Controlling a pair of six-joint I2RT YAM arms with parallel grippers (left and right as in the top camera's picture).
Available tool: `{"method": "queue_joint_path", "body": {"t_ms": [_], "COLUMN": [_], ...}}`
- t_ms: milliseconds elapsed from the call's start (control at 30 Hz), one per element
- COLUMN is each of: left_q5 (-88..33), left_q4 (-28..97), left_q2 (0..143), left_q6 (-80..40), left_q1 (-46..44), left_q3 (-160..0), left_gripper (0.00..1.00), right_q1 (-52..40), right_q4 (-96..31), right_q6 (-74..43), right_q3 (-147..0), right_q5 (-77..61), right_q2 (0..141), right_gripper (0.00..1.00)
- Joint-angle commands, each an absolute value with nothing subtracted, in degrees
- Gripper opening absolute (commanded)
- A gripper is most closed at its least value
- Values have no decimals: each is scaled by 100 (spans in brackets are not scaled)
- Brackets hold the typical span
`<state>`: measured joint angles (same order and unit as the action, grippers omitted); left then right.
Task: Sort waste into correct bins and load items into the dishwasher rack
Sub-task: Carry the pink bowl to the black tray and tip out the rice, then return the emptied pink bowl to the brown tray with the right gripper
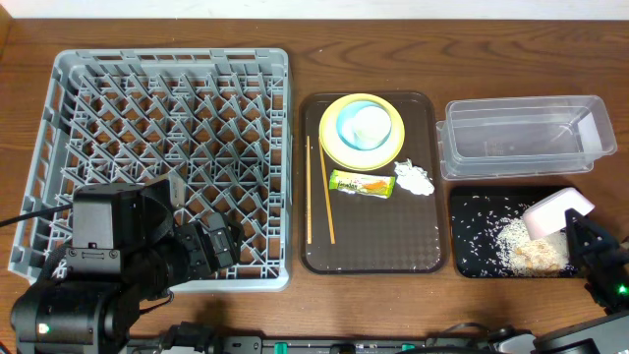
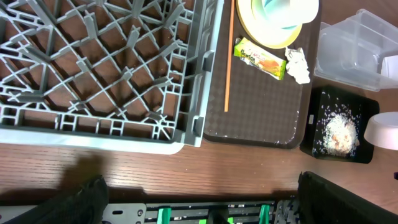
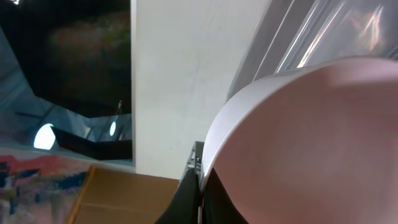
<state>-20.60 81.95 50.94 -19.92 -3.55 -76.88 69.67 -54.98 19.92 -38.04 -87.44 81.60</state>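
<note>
The brown tray's bare near corner (image 1: 395,241) lies left of my right gripper in the overhead view, so next I carry the tilted bowl there, level it and release it.
My right gripper (image 1: 577,229) is shut on the rim of the white bowl (image 1: 556,210) and holds it tilted over the black tray (image 1: 472,231), where loose rice (image 1: 516,242) lies. In the right wrist view the fingers (image 3: 200,186) pinch the bowl's rim (image 3: 298,143). The yellow plate (image 1: 332,147) carries the light blue bowl (image 1: 346,123) with a pale round thing in it. The chopsticks (image 1: 309,192), the wrapper (image 1: 362,184) and the tissue (image 1: 414,178) lie on the brown tray. My left gripper (image 1: 221,246) is open and empty over the rack's (image 1: 167,59) front edge.
The brown serving tray (image 1: 373,241) stands between the rack and the bins. The clear tub (image 1: 447,147) stands behind the black tray and holds nothing that I can see. The left wrist view shows the rack's front rim (image 2: 93,134) and bare wood before it.
</note>
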Motion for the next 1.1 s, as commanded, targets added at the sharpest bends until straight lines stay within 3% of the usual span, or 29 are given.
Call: {"method": "queue_joint_path", "body": {"t_ms": [0,200,467,733,867,1067], "left_q5": [-1988,-1986,-1986,-1988,-1988,-1986], "left_q4": [8176,8178,8178,8176,8176,8176], "left_q2": [5085,5085,5085,5085,5085,5085], "left_q6": [-2025,-2025,-2025,-2025,-2027,-2025], "left_q1": [-373,-373,-373,-373,-373,-373], "left_q3": [-7686,-7686,-7686,-7686,-7686,-7686], "left_gripper": [98,98,98,98,98,98], "right_q1": [6805,5680,2436,-1284,-2864,-4191], "right_q4": [-5579,-6514,-7004,-6475,-6104,-5782], "right_q6": [1706,1415,193,-1282,-1592,-2043], "right_q3": [-3988,-5509,-7496,-7553,-7553,-7553], "right_q5": [-8884,-7310,-4268,-1911,-1448,-628], "right_q2": [8123,7828,7293,7282,7638,8353], "right_gripper": [1,1,1,1,1,1]}}
